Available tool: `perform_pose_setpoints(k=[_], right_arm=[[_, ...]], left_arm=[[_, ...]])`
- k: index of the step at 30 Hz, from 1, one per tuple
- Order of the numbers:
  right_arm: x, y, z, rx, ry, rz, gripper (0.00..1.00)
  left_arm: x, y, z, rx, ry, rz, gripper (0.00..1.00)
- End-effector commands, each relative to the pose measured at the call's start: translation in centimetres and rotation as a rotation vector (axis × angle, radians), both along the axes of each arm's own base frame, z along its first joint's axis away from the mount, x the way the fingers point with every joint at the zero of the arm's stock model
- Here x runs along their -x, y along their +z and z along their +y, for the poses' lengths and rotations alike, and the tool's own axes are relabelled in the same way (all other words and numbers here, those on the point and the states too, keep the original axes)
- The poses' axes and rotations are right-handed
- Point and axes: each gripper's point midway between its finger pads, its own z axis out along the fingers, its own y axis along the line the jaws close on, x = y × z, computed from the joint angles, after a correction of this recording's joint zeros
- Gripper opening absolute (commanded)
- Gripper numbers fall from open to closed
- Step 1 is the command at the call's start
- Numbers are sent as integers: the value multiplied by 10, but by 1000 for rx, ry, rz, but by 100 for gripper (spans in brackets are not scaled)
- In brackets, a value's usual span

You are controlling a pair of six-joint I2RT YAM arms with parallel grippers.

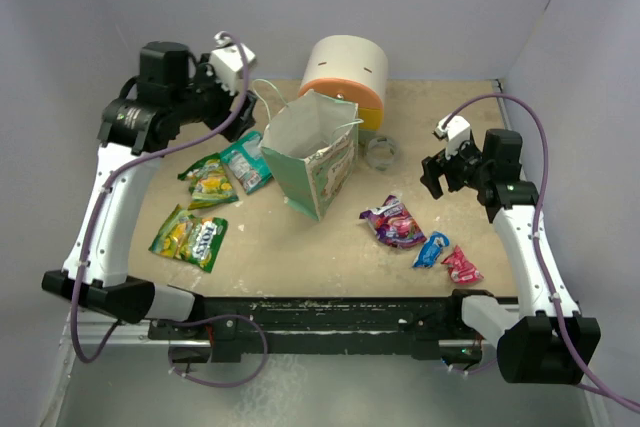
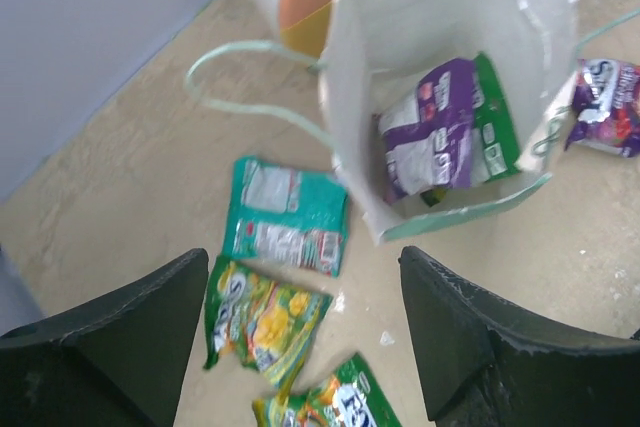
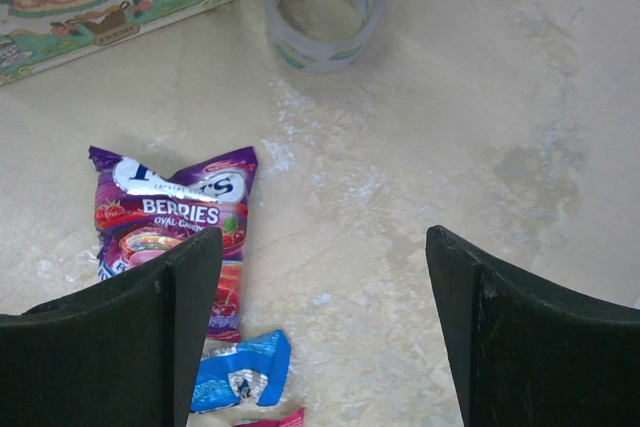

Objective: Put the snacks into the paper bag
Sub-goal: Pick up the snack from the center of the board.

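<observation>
I will next move my left gripper away from the bag (image 1: 310, 152) and down onto the yellow-green packet's green edge (image 1: 197, 167). That edge is below it, past the teal packet, and faces bare table.
The mint-green paper bag (image 1: 310, 152) stands open mid-table; a purple and green packet (image 2: 445, 132) lies inside it. My left gripper (image 1: 212, 85) is open and empty, raised above the bag's left side (image 2: 304, 257). Below it lie a teal packet (image 2: 285, 215) and two yellow-green packets (image 2: 262, 319) (image 1: 190, 237). My right gripper (image 1: 437, 172) is open and empty above bare table (image 3: 323, 234). Near it lie a purple berries packet (image 3: 175, 217), a blue packet (image 3: 240, 372) and a red packet (image 1: 461, 265).
A round cream-orange-yellow drawer unit (image 1: 345, 77) stands behind the bag. A clear tape ring (image 1: 381, 151) lies right of the bag, and also shows in the right wrist view (image 3: 322, 7). Grey walls close the back and both sides.
</observation>
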Motion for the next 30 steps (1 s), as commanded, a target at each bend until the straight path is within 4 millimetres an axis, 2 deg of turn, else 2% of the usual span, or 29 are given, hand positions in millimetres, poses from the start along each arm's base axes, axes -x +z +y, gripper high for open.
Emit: perform_pose_setpoints(k=[1, 3, 9, 17, 21, 30], right_arm=[[-8, 9, 10, -50, 38, -74, 84], [-11, 13, 9, -56, 22, -98, 84], [-13, 26, 9, -83, -9, -115, 84], [-9, 27, 3, -66, -41, -134, 84], [-6, 29, 4, -71, -38, -141, 84], [-2, 31, 7, -80, -22, -147, 84]], left_arm=[[12, 20, 40, 118, 108, -53, 83], [18, 19, 66, 132, 189, -69, 85], [19, -19, 119, 144, 384, -5, 88], [-2, -81, 171, 146, 539, 118, 88], [-17, -105, 196, 186, 583, 167, 88], [-50, -168, 231, 235, 654, 284, 87]])
